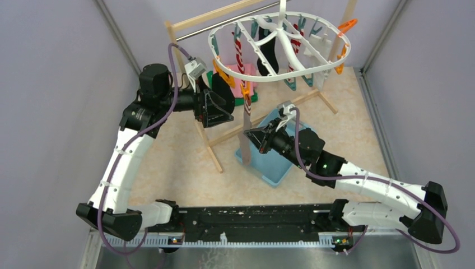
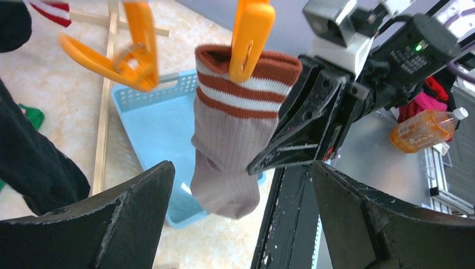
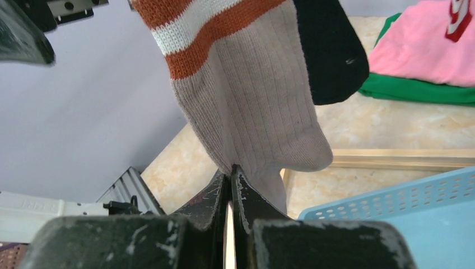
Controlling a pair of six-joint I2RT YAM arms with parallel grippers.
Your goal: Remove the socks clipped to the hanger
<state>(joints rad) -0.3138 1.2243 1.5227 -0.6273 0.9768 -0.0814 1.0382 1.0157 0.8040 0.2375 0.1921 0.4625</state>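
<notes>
The grey sock's tip (image 1: 245,154) (image 2: 226,198) is hanging free below the place where my right gripper pinches, so my left gripper will go down next and bring its open fingers around that tip.
The white oval hanger (image 1: 280,50) hangs from the rack's bar with several socks clipped under it, among them a red-and-white striped one (image 1: 240,53) and a black one (image 1: 269,53). A grey sock with a striped cuff (image 1: 245,120) hangs from an orange clip (image 2: 249,39) at the frame's near-left side. My right gripper (image 1: 250,137) is shut on the lower part of this grey sock (image 3: 252,112), pinching a fold between its fingertips (image 3: 231,171). My left gripper (image 1: 227,106) is open and empty, and the sock (image 2: 235,145) hangs just beyond its spread fingers (image 2: 241,185).
A blue basket (image 1: 274,157) sits on the floor under the right gripper. The wooden rack's legs (image 1: 210,143) cross the floor. Folded pink (image 3: 425,50) and green (image 3: 414,89) cloths lie behind. Another black sock (image 2: 33,162) hangs at the left. An empty orange clip (image 2: 129,56) dangles nearby.
</notes>
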